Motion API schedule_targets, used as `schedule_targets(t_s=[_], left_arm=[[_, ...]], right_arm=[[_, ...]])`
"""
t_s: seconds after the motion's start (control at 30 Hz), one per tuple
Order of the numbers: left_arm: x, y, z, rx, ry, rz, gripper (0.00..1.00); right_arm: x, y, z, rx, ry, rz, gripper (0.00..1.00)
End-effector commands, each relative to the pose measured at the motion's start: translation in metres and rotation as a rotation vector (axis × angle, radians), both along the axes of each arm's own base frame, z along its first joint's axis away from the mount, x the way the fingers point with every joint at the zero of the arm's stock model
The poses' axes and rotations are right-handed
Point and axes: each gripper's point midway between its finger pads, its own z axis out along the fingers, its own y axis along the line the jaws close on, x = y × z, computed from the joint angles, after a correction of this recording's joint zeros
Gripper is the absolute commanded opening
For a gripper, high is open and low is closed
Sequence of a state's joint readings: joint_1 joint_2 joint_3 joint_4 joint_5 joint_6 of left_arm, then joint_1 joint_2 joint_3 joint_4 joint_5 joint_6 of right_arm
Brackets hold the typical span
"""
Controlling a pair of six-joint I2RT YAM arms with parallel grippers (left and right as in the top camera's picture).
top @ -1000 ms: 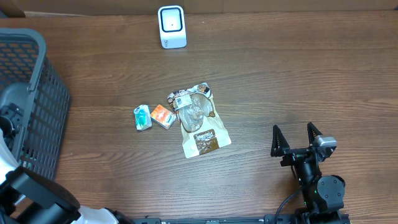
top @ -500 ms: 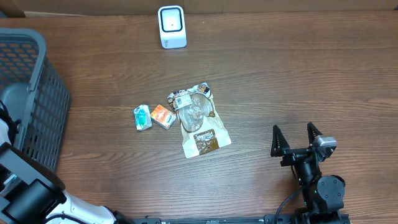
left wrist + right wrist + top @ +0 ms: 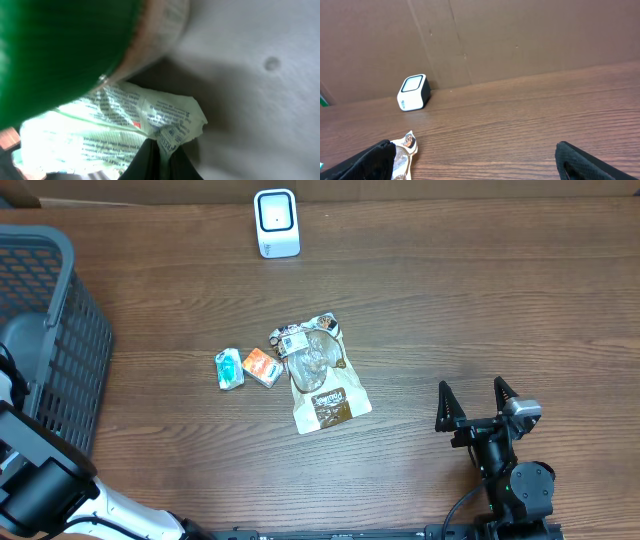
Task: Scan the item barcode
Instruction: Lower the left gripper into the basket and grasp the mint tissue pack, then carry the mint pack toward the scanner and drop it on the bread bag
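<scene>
The packet should next be lifted clear by my left gripper, moved right in the overhead view and released onto the brown snack pouch (image 3: 305, 358) past the basket's side.
The left wrist view shows a pale green printed packet (image 3: 125, 130), the item, lying under a green-lidded container (image 3: 55, 45). My left gripper (image 3: 161, 150) is shut on the packet's crumpled corner, with the dark fingers pinching it from both sides. From overhead my left arm (image 3: 30, 480) shows, down inside the grey basket (image 3: 70, 310). The white scanner (image 3: 276, 222) stands at the table's far edge and is also in the right wrist view as the scanner (image 3: 413, 92). My right gripper (image 3: 472, 392) rests open near the front right; the right gripper (image 3: 472, 150) holds nothing.
A brown snack pouch (image 3: 320, 372), a small green packet (image 3: 229, 368) and a small orange packet (image 3: 262, 366) lie mid-table. In the right wrist view, the pouch's edge (image 3: 402, 150) shows by my right gripper's left finger. A cardboard wall (image 3: 520, 35) backs the table.
My left arm has shifted inside the basket at the left edge of the overhead view. The right arm and the items on the table have not moved.
</scene>
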State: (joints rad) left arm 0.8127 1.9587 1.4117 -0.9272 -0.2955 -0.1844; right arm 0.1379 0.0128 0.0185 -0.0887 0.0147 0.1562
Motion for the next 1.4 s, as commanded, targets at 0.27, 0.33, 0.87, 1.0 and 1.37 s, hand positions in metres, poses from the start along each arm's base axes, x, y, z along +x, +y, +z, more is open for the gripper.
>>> schedule_targets(t_s=[0.27,0.33,0.87,1.0,1.37], left_arm=[[0.086,-0.018,0.107,-0.140,-0.391,-0.085,0.04],[0.097,-0.025,0.136,-0.124,-0.468,-0.119,0.04],[0.104,-0.115,0.332,0.158,-0.897,-0.411,0.04],[0.098,-0.146,0.362,0.194,-0.965,-0.488,0.04],[0.114,-0.303,0.328,-0.023,-0.835,-0.901,0.04]], right_arm=[[0.000,-0.001,-0.001,0.002,-0.007,-0.003,1.00],[0.000,-0.001,-0.001,0.002,-0.007,-0.003,1.00],[0.000,-0.001,-0.001,0.002,-0.007,-0.003,1.00],[0.000,-0.001,-0.001,0.002,-0.007,-0.003,1.00],[0.000,-0.001,-0.001,0.002,-0.007,-0.003,1.00]])
